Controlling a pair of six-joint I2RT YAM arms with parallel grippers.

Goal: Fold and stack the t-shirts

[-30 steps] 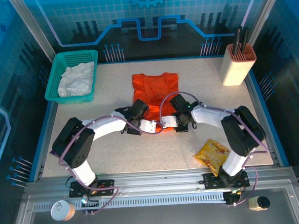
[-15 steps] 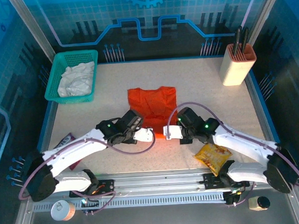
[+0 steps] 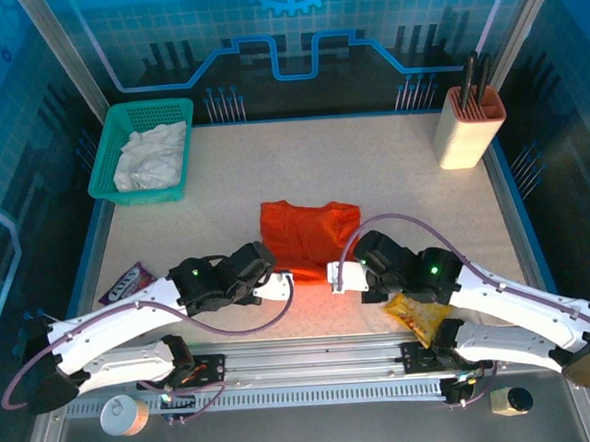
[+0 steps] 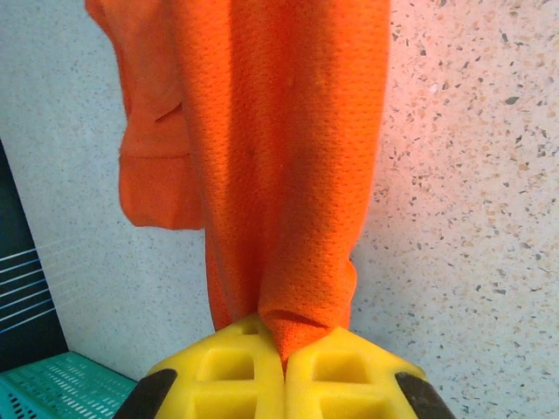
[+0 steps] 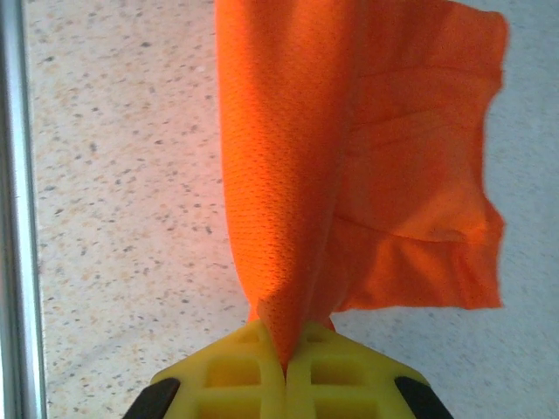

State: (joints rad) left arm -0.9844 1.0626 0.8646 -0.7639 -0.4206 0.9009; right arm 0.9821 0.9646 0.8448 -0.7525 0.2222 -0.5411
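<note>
My left gripper holds the pinched corner and will next carry it outward over the shirt's far corner (image 3: 269, 209) (image 4: 140, 208), lower and release it, since that lies flat on the tabletop outward of the gripper.
The orange t-shirt (image 3: 306, 232) lies bunched in the middle of the table, its near edge lifted by both grippers. My left gripper (image 3: 278, 278) is shut on the shirt's near left corner; in the left wrist view the orange t-shirt (image 4: 271, 157) runs away from the pinched yellow fingers (image 4: 218, 375). My right gripper (image 3: 336, 277) is shut on the near right corner, and the orange t-shirt (image 5: 349, 148) streams from its yellow fingers (image 5: 341, 375). The white t-shirt (image 3: 151, 156) sits crumpled in the green basket (image 3: 106, 162) at the back left.
A glossy yellow snack packet (image 3: 415, 310) lies under my right arm near the front edge. A dark packet (image 3: 126, 281) rests at the front left. A beige utensil holder (image 3: 466, 126) stands at the back right. The table's metal front rail (image 3: 313, 358) runs in front of the grippers.
Both grippers have pulled the orange shirt toward the near edge of the table. The shirt has slid nearer and bunched up, and both arms have spread outward and lifted their grippers higher.
</note>
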